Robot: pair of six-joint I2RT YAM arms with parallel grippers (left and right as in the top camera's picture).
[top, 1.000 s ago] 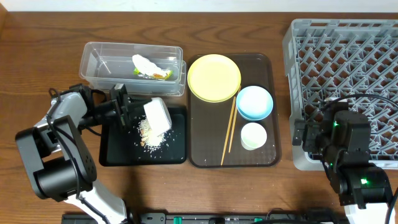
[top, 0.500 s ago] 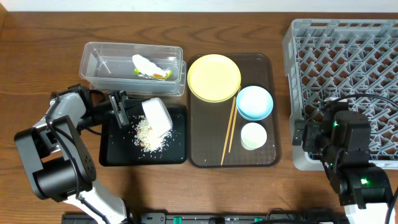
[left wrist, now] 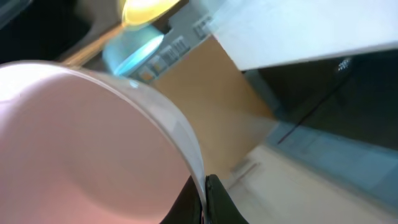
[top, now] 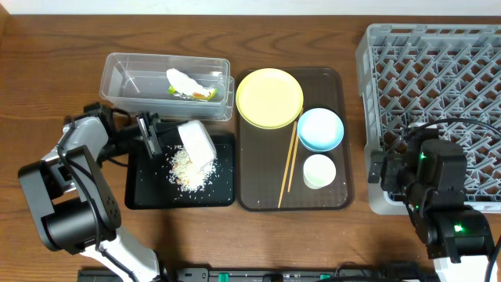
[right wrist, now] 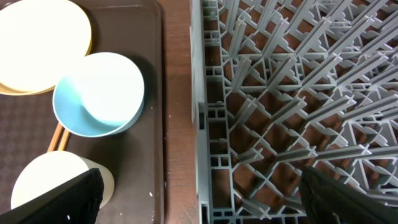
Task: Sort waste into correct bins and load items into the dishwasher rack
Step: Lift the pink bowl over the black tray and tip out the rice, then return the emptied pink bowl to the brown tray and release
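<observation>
I need to carry the bowl across with my left gripper next, turn it upright and bring it down onto the brown tray's bare spot by the chopsticks, since the bowl's rice is on the black tray [top: 141,188].
My left gripper [top: 153,135] is shut on the rim of the white bowl [top: 197,144], which is tipped on its side over the black tray [top: 141,188]. In the left wrist view the fingers [left wrist: 205,200] pinch the bowl's rim [left wrist: 81,143]. The pale rice heap [top: 188,170] lies on the black tray under the bowl. The wrapper with white scrap [top: 190,84] lies in the clear tub [top: 125,66]. The yellow plate [top: 269,97], blue bowl [top: 320,128], cup [top: 319,171] and chopsticks [top: 288,166] sit on the brown tray. My right gripper [top: 385,174] is open and empty [right wrist: 202,202] over the rack's [top: 438,70] front left edge.
The brown serving tray [top: 337,200] lies between the black tray and the rack. In the right wrist view the blue bowl [right wrist: 99,93], the cup [right wrist: 50,180] and the plate [right wrist: 37,43] are left of the rack's wall [right wrist: 211,124]. The left arm's cables lie left of the black tray.
The left gripper has stayed almost in place and turned the bowl. The rice heap on the black tray has grown. The right arm has not moved.
</observation>
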